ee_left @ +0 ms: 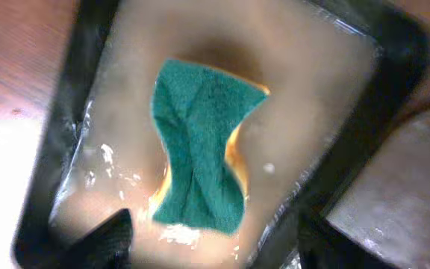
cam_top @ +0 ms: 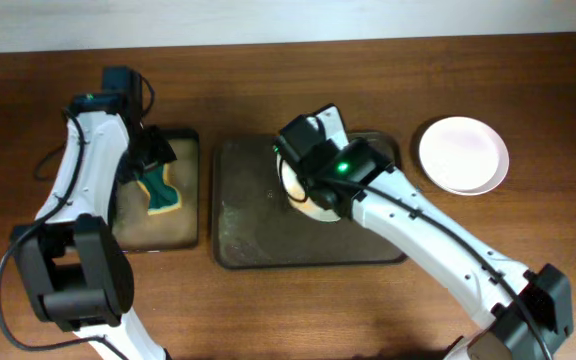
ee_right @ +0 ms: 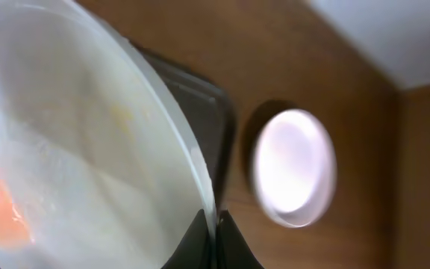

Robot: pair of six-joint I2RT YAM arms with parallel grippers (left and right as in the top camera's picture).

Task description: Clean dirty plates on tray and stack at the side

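Next, my right gripper swings over the clean-looking white plate, to its right in the overhead view. Then it lowers and releases the held plate to stack it.
My right gripper is shut on the rim of a white plate, which it holds tilted over the large dark tray. The plate carries an orange smear and a faint yellow one. In the overhead view this plate is mostly hidden under the right gripper. A clean-looking white plate lies on the table to the right of the tray and also shows in the right wrist view. My left gripper is open, just above a green and yellow sponge. A third plate is not in view.
The sponge lies in a small narrow black tray holding soapy water, left of the large tray. The left arm reaches over it. A black cable runs at the far left. The table is brown wood.
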